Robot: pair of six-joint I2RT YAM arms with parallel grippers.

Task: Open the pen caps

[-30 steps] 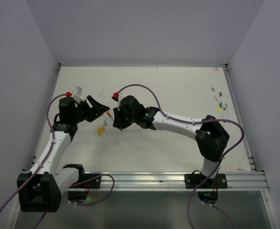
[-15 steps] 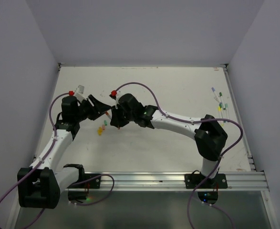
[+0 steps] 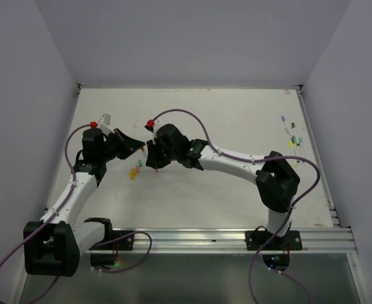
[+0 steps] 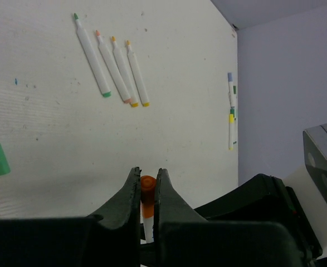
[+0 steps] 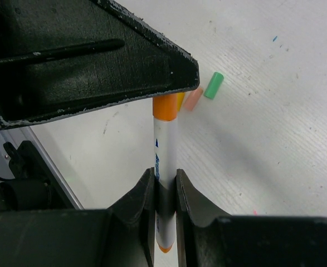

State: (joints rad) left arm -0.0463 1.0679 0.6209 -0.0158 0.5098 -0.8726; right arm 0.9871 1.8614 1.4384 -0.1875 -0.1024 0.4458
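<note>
My left gripper moves back and down next to release the orange cap (image 4: 147, 189) on the tabletop beside the yellow caps, since that spot lies back and below it.
Between the two grippers, above the table, hangs a white pen (image 5: 165, 150). My right gripper (image 5: 165, 173) is shut on its barrel. The pen's orange cap (image 4: 147, 189) points at the left gripper (image 4: 147, 171), whose jaws are shut on it. In the top view the left gripper (image 3: 140, 147) and the right gripper (image 3: 151, 156) meet tip to tip left of centre. Loose pen caps lie below them on the table: a green one (image 5: 213, 85), a pink one (image 5: 193, 99) and a yellow one (image 5: 180, 100), partly hidden.
Several uncapped pens (image 4: 113, 69) lie side by side farther out on the table. More capped pens (image 3: 293, 136) rest along the right edge by the wall. Purple cables loop over both arms. A metal rail (image 3: 198, 239) runs along the near edge.
The left gripper has moved right to the pen tip and its jaws have shut on the orange cap. The right gripper has kept hold of the barrel and shifted slightly left.
</note>
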